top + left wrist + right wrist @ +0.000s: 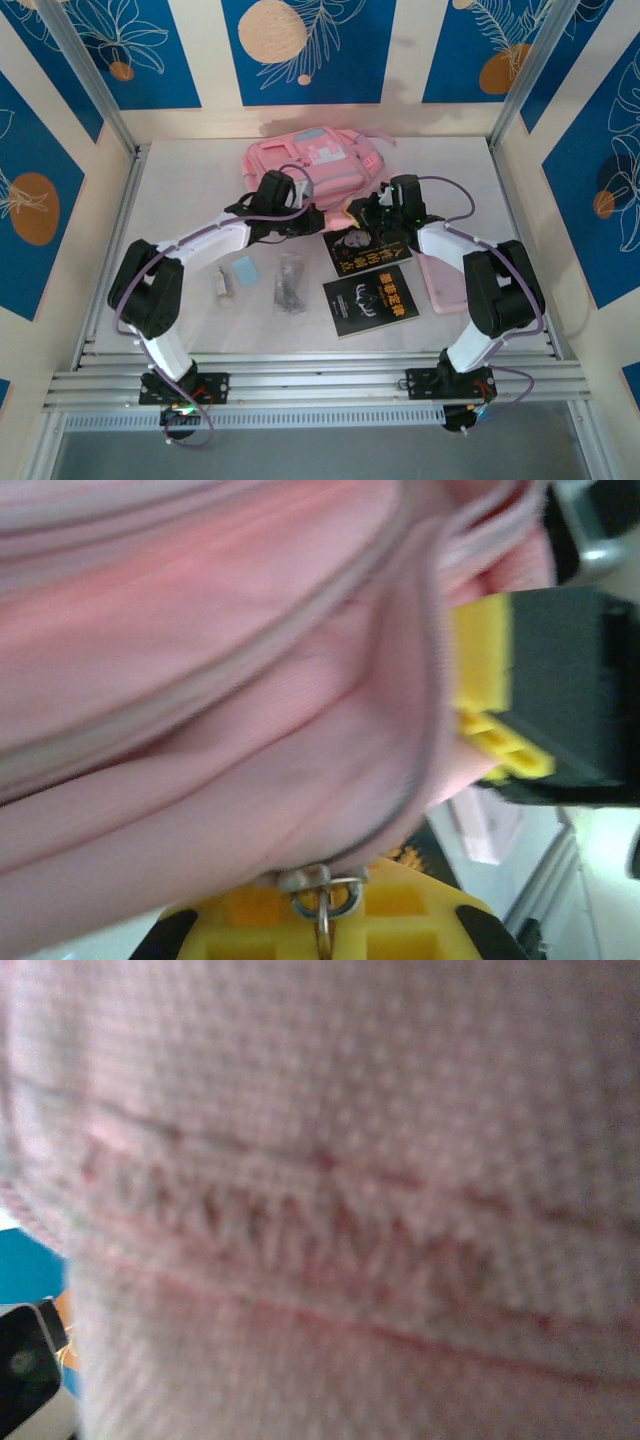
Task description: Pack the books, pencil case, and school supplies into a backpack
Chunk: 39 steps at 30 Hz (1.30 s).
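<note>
I will move my left gripper away from my right gripper to the backpack's opposite end (251,180) and release the zipper pull, as my right gripper holds the fabric edge.
The pink backpack (310,165) lies at the back of the table, its near edge pulled toward the arms. My left gripper (318,220) (322,925) is shut on the metal zipper pull (322,892) between its yellow fingers. My right gripper (365,212) (500,715) grips the backpack's fabric edge (430,670), and pink cloth (320,1200) covers its camera. Two black books lie in front: the face one (362,250) and the emblem one (372,303). The pale-pink pencil case (440,285) lies partly under the right arm. The light-blue square (243,268), clear packet (290,280) and white piece (222,283) lie to the left.
Aluminium rails (320,375) run along the near table edge in front of both arm bases. Metal posts (85,75) and patterned blue walls close in the back and sides. Bare table shows at the left by the wall (160,200).
</note>
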Available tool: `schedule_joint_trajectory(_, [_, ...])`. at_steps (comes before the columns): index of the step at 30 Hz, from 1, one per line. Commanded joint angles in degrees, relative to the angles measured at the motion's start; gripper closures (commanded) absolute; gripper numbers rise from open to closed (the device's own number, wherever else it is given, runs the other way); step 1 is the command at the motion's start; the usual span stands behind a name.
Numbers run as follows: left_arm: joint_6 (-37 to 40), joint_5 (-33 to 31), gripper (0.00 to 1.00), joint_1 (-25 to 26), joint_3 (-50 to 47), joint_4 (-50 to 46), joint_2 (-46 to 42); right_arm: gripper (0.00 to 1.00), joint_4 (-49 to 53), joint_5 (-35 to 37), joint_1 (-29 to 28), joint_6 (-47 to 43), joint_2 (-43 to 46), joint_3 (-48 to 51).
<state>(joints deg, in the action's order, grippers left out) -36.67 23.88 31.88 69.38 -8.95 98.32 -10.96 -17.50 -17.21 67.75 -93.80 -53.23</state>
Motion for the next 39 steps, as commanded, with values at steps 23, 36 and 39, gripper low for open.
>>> schedule_joint_trajectory(23, [13.9,-27.9,1.00,-27.3,7.2,-6.1,7.5,1.00,9.3,-5.7,1.4,-12.4,1.5,-7.0])
schedule_joint_trajectory(36, [6.7,-14.1,0.24,-25.2,-12.2,-5.2,-12.3,1.00,6.4,-3.7,-6.1,-11.7,-16.4,-23.8])
schedule_joint_trajectory(39, [5.9,-15.5,0.24,-23.4,-17.0,-6.9,-19.7,1.00,8.4,-5.8,-6.6,-11.3,-21.5,-29.8])
